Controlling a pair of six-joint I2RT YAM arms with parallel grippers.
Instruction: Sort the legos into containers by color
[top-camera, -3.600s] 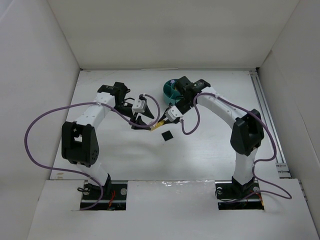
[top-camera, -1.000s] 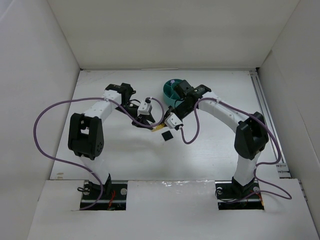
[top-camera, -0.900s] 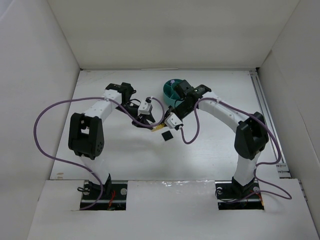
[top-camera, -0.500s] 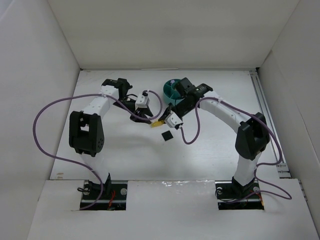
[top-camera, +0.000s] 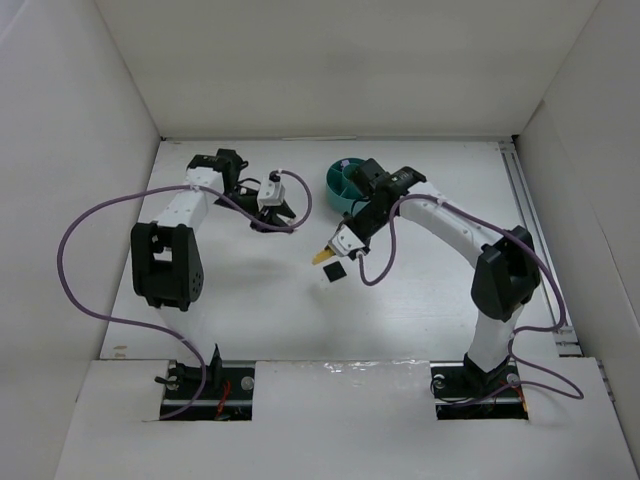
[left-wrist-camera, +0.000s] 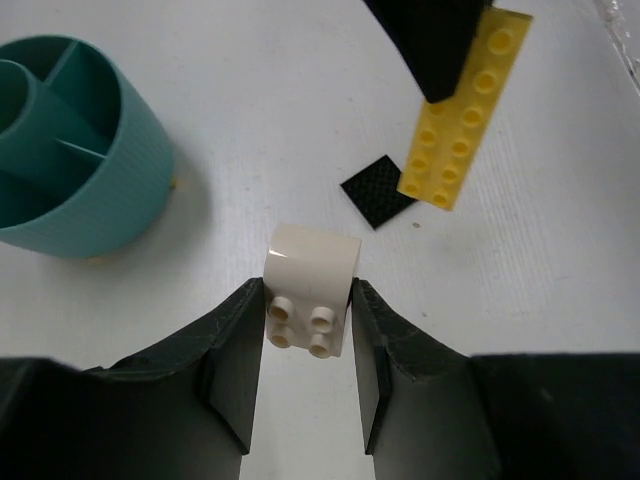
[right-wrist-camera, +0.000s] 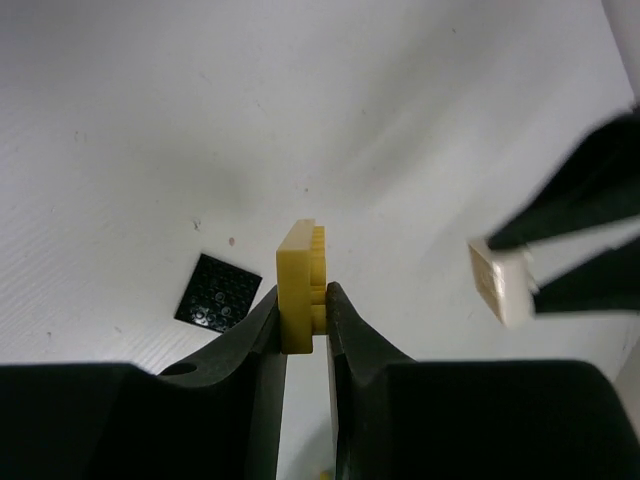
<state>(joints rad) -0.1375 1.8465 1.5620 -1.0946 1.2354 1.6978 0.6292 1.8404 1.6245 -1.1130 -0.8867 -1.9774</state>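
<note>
The teal dish's middle section (top-camera: 350, 186) is outward of my right gripper. I will raise my right gripper outward to get past the dish's rim, then lower it and let go of the yellow brick.
My left gripper (top-camera: 284, 216) is shut on a pale, off-white brick (left-wrist-camera: 310, 290), held above the table left of centre. My right gripper (top-camera: 326, 255) is shut on a long yellow brick (right-wrist-camera: 300, 285), which also shows in the left wrist view (left-wrist-camera: 465, 110). The two bricks are apart. A black square plate (top-camera: 334, 271) lies flat on the table just below the yellow brick, and shows in both wrist views (left-wrist-camera: 379, 190) (right-wrist-camera: 218, 291). The teal dish (top-camera: 343, 181) stands behind, partly hidden by the right arm. Its compartments show in the left wrist view (left-wrist-camera: 70, 170). The pale brick (right-wrist-camera: 500, 282) shows in the right wrist view.
White walls enclose the table on three sides. Purple cables (top-camera: 80, 250) loop off both arms. A metal rail (top-camera: 535, 240) runs along the table's right edge. The right arm's forearm (top-camera: 440, 215) crosses in front of the dish.
The grippers met near the middle with the bricks together. Now the left gripper has drawn back up and to the left with the pale brick, and the right keeps the yellow one.
</note>
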